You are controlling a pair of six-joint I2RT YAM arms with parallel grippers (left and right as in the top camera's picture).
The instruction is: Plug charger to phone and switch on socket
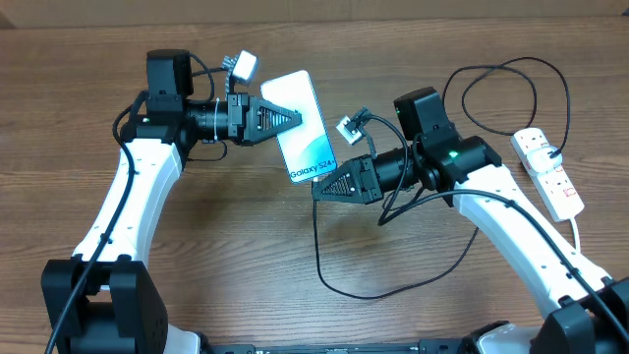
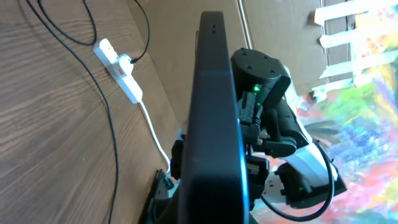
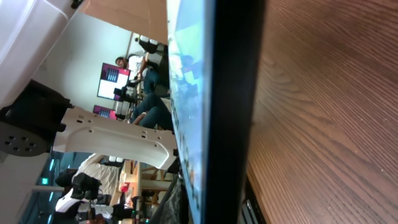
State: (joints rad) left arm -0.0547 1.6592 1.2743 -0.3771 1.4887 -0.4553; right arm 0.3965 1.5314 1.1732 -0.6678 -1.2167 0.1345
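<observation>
My right gripper pulls right in the overhead view from the phone (image 1: 307,133), tilts down, lowers and releases the connector next, as bare tabletop lies below it there.
The phone (image 1: 307,133), light blue screen up with "Galaxy S24" at its near end, is held in the air over the table's middle. My left gripper (image 1: 295,117) is shut on its left edge; the left wrist view shows the phone edge-on (image 2: 214,118). My right gripper (image 1: 318,191) is shut at the phone's near end, where the charger's thin black cable (image 1: 364,292) rises to its tip; the connector itself is hidden. The phone's edge runs down the middle of the right wrist view (image 3: 236,112). The cable's white plug (image 1: 556,152) sits in the white socket strip (image 1: 548,172) at the right.
The black cable loops across the table in front of my right arm and again at the far right (image 1: 511,65). The strip and its thick white cord (image 2: 152,130) also show in the left wrist view (image 2: 118,68). Cardboard runs along the table's far edge.
</observation>
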